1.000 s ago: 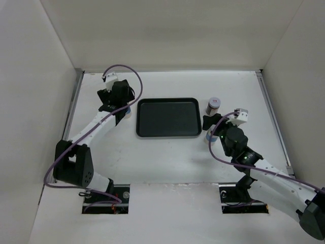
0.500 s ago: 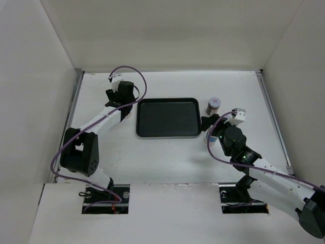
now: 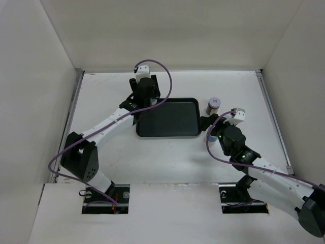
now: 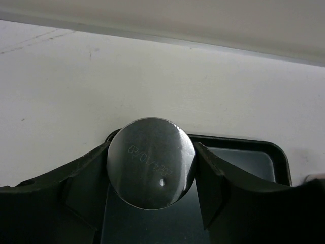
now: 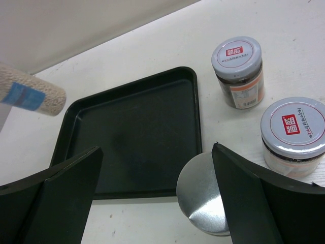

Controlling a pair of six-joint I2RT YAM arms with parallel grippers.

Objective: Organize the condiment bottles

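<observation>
My right gripper shifts toward the right in the wrist view and lowers around the second bottle's grey cap [image 5: 201, 192] next, as that lies below it, partly under one finger.
My left gripper [image 4: 152, 148] is shut on a pale condiment bottle whose grey metal cap [image 4: 151, 162] fills the gap between the fingers. It hangs over the far left corner of the black tray [image 4: 249, 155]. The right wrist view shows the same bottle's pale body with its blue band [image 5: 30, 95]. From above, the left gripper [image 3: 139, 105] hides it. My right gripper [image 5: 157, 151] is open, just right of the tray [image 5: 132, 134]. A second grey-capped bottle [image 5: 203, 195] stands by its right finger. Two grey-lidded jars [image 5: 237, 71] [image 5: 294, 134] stand on the table beyond.
The tray [image 3: 189, 133] lies mid-table with nothing standing in it. One dark jar [image 3: 214, 105] stands off its far right corner, close to my right gripper [image 3: 208, 125]. White walls enclose the table at the back and both sides.
The left gripper closed on the pale bottle left of the tray and carried it right, to the tray's far left corner. The right arm barely moved.
</observation>
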